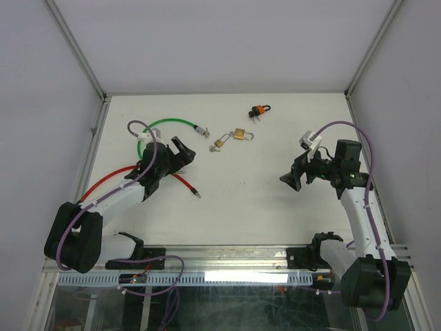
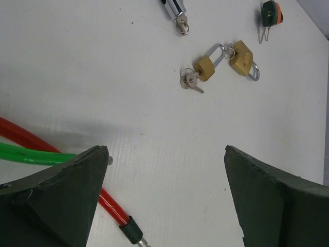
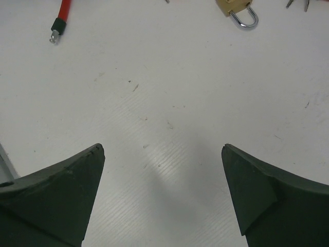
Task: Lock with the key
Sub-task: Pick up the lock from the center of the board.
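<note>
Next, my left gripper lowers toward the right in the top view to the smaller padlock slanted beside the larger one, turning to straddle the smaller padlock's brass body [image 1: 218,143] [image 2: 204,68].
Two small brass padlocks lie at the table's middle back: one [image 1: 239,134] to the right, one [image 1: 219,143] to the left with a silver key [image 1: 213,149] beside it. In the left wrist view they show as padlock [image 2: 241,58], padlock [image 2: 204,68] and key [image 2: 188,82]. My left gripper [image 1: 180,156] is open and empty, left of the padlocks, above the red cable [image 2: 105,201]. My right gripper [image 1: 295,175] is open and empty over bare table at the right. The right wrist view shows one padlock [image 3: 237,7] at its top edge.
A green cable lock [image 1: 165,123] and a red cable lock [image 1: 185,183] lie at the left, under and around my left arm. An orange-and-black padlock with keys [image 1: 259,110] lies at the back. Metal frame posts and walls bound the table.
</note>
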{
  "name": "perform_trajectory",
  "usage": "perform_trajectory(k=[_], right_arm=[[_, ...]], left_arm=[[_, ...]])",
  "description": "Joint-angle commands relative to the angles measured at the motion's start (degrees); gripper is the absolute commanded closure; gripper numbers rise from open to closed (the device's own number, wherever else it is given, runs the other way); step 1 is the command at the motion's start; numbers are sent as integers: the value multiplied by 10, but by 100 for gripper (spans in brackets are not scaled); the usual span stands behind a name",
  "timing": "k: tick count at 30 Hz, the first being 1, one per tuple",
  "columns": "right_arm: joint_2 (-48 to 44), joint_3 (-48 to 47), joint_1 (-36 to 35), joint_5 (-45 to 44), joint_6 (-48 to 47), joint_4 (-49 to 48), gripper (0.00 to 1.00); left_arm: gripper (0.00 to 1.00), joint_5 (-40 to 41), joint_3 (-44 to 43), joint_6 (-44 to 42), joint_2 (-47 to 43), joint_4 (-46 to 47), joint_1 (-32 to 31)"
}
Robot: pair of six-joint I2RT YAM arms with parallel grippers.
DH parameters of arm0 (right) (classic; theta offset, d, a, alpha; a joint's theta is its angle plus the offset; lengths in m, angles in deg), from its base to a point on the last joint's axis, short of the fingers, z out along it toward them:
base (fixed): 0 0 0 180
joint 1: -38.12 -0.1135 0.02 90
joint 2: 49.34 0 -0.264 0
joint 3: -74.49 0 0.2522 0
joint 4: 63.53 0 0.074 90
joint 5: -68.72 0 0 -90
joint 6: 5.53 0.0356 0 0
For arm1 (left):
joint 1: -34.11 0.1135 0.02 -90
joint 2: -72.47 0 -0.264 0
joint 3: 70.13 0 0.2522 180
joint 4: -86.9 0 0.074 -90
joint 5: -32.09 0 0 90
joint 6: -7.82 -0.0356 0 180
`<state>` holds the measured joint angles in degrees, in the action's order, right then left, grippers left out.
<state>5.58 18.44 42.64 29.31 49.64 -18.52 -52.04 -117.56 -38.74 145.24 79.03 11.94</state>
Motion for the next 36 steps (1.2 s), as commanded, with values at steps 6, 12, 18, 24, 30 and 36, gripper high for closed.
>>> perform_trajectory(k=[6,12,18,24,30,36], right_arm=[[-30,-37,4,2,19,-13,0],[-35,-56,4,58,23,27,0],[-54,-60,9,44,-10,60,0],[-62,-50,15,12,-2,44,0],[-51,-47,17,18,9,37,0],[-51,-46,21,13,12,35,0]], left_arm=[[1,-123,2,17,28,153,-3],[2,-209,5,12,82,265,-2],[8,-263,-78,-60,143,216,-5],[10,-226,-215,-188,217,74,-15],[24,-141,-372,-303,317,-98,-26],[36,-68,-531,-379,407,-222,-44]])
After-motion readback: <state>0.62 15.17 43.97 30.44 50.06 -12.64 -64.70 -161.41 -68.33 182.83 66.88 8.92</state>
